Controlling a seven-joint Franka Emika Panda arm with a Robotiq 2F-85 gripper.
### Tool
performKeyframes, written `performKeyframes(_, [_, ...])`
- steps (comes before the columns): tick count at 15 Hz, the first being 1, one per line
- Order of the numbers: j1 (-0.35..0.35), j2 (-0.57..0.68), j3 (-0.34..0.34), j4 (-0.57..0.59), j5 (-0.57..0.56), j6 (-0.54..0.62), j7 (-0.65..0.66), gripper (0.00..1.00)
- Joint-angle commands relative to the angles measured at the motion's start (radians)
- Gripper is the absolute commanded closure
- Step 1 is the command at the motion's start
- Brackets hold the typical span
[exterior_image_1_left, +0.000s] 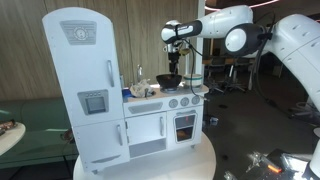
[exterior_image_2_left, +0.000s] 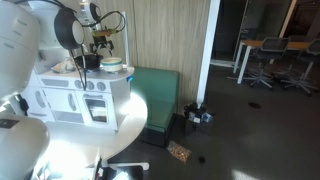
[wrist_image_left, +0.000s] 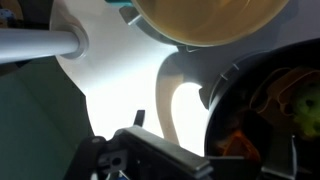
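The gripper stays in place and closes its fingers on the pot's rim (exterior_image_1_left: 171, 76) (wrist_image_left: 211, 133) between them next. One finger hangs outside the black pot and one over its inside.
A white toy kitchen (exterior_image_1_left: 150, 115) stands on a round white table. A black pot (exterior_image_1_left: 168, 82) sits on its counter, and in the wrist view the pot (wrist_image_left: 262, 95) holds orange and green toy food. My gripper (exterior_image_1_left: 173, 68) hangs right over the pot's rim. In the wrist view its fingers (wrist_image_left: 215, 135) are spread, one outside the pot over the white counter and one over the pot's inside, gripping nothing. A yellow bowl with a teal band around its outside sits just beyond the pot and also shows in an exterior view (exterior_image_2_left: 113, 68).
The toy fridge (exterior_image_1_left: 85, 85) stands tall beside the counter. A silver faucet sticks up near the sink. A green bench stands behind the table, with office chairs (exterior_image_2_left: 265, 55) and small clutter (exterior_image_2_left: 198, 116) on the floor.
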Motion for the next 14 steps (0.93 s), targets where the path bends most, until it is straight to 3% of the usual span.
performKeyframes(1, [0.004,0.059,0.007,0.107,-0.003,-0.029,-0.066,0.26])
performKeyframes(3, [0.003,0.066,0.008,0.126,0.004,-0.043,-0.077,0.30])
performKeyframes(11, [-0.019,0.089,0.009,0.165,0.039,-0.130,-0.054,0.92])
performKeyframes(14, [-0.018,0.089,0.013,0.183,0.055,-0.148,-0.044,1.00])
